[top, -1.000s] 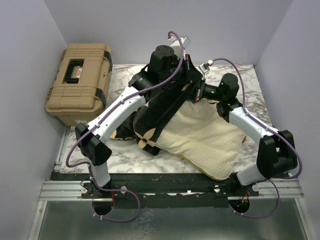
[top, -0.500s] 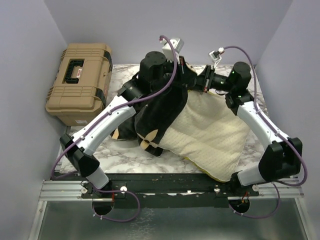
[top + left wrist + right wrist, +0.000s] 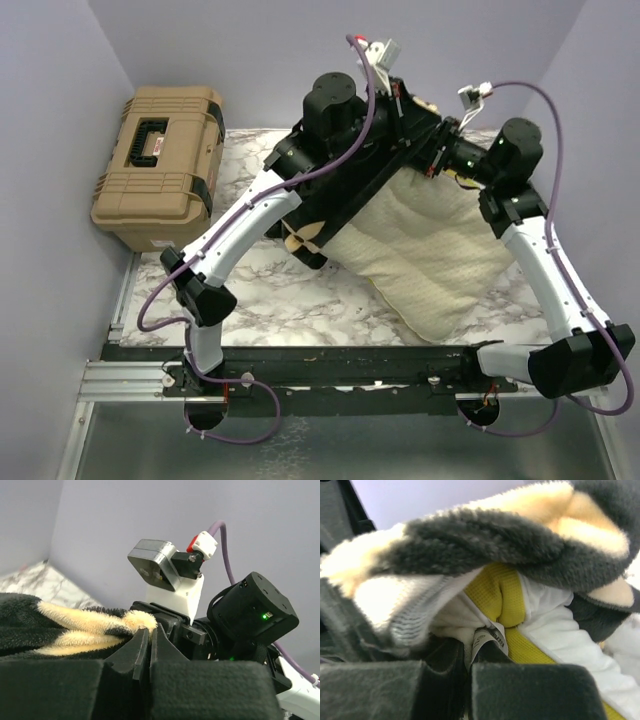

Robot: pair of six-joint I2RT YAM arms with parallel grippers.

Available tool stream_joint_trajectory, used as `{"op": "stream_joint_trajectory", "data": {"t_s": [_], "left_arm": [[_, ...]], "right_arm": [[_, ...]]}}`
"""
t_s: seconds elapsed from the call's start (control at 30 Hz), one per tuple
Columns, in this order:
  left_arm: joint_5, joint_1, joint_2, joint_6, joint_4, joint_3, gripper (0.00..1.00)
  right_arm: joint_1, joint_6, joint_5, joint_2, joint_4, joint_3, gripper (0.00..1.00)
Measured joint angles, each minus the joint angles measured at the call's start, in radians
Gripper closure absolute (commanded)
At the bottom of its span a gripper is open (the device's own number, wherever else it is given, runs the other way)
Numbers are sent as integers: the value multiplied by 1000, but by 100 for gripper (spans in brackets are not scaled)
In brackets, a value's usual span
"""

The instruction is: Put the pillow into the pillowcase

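I will next move my right gripper down toward the marble tabletop and to the left in the top view. I will release the pillow's corner there, because the corner has to go into the pillowcase, whose edge my left gripper is holding up.
The black plush pillowcase with tan flower motifs hangs lifted off the table, covering the pillow's upper left part. The cream quilted pillow hangs out of it, down to the right, its lower corner on the marble. My left gripper is raised at the back and shut on the pillowcase's edge; its jaws are pressed together on the plush. My right gripper is shut on the pillow's corner, pinching white fabric and a label beside the yellow edge band. The pillowcase drapes over that corner.
A tan hard toolbox stands at the back left, on the marble table. Lilac walls close in at the back and on both sides. Both arms meet high over the back of the table.
Both grippers have risen and moved right, lifting the pillowcase and the pillow's upper end off the table. The pillow now hangs steeper, with more of it free of the table.
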Motion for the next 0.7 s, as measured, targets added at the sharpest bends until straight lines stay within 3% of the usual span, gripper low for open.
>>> {"op": "stream_joint_trajectory", "data": {"t_s": [0.17, 0.33, 0.43, 0.63, 0.7], "left_arm": [[-69, -10, -129, -21, 8, -349, 100], [-127, -75, -210, -84, 24, -698, 100], [-158, -106, -211, -113, 63, -781, 100], [-237, -156, -203, -103, 84, -750, 100], [-261, -168, -200, -88, 64, -735, 79]], "right_arm": [[-2, 137, -58, 44, 227, -269, 100], [23, 339, -115, 200, 521, -514, 100], [43, 459, -144, 294, 732, -567, 100], [74, 610, -183, 343, 972, -572, 100], [74, 644, -193, 344, 1013, -572, 100]]}}
